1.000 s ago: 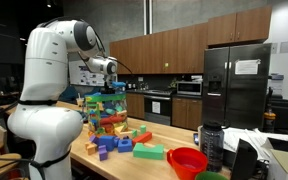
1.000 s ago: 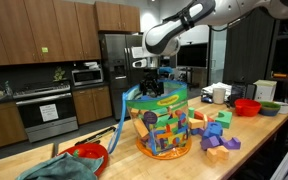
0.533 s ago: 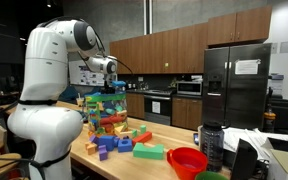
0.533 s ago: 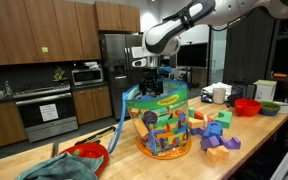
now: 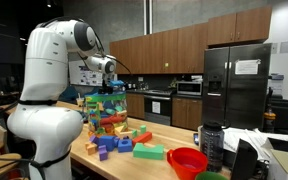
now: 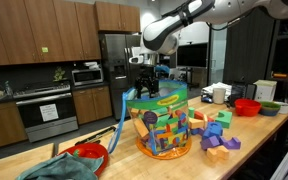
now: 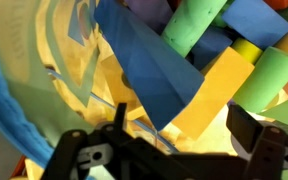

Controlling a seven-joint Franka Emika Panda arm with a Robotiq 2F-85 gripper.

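Note:
My gripper should next lower into the bag's open top, onto the blue wedge block's near end (image 7: 171,97), which points toward the gap between my fingers.
A clear plastic bag (image 6: 164,125) packed with coloured foam blocks stands on the wooden counter; it also shows in an exterior view (image 5: 106,112). My gripper (image 6: 144,88) hangs just above the bag's open top, also seen in an exterior view (image 5: 111,85). In the wrist view my gripper (image 7: 189,125) is open, its dark fingers (image 7: 259,130) wide apart. A blue wedge block (image 7: 149,65) and a yellow block (image 7: 219,95) lie right below the jaws, with green cylinders (image 7: 199,25) behind. Nothing is held.
Loose blocks (image 6: 219,135) lie beside the bag, also in an exterior view (image 5: 119,143). A green block (image 5: 149,152), a red bowl (image 5: 187,160) and a dark bottle (image 5: 212,145) stand nearby. A red bowl (image 6: 89,155) and teal cloth (image 6: 59,168) sit at the counter's end.
The arm has shifted slightly above the bag; the gripper stays open and the blocks have not moved.

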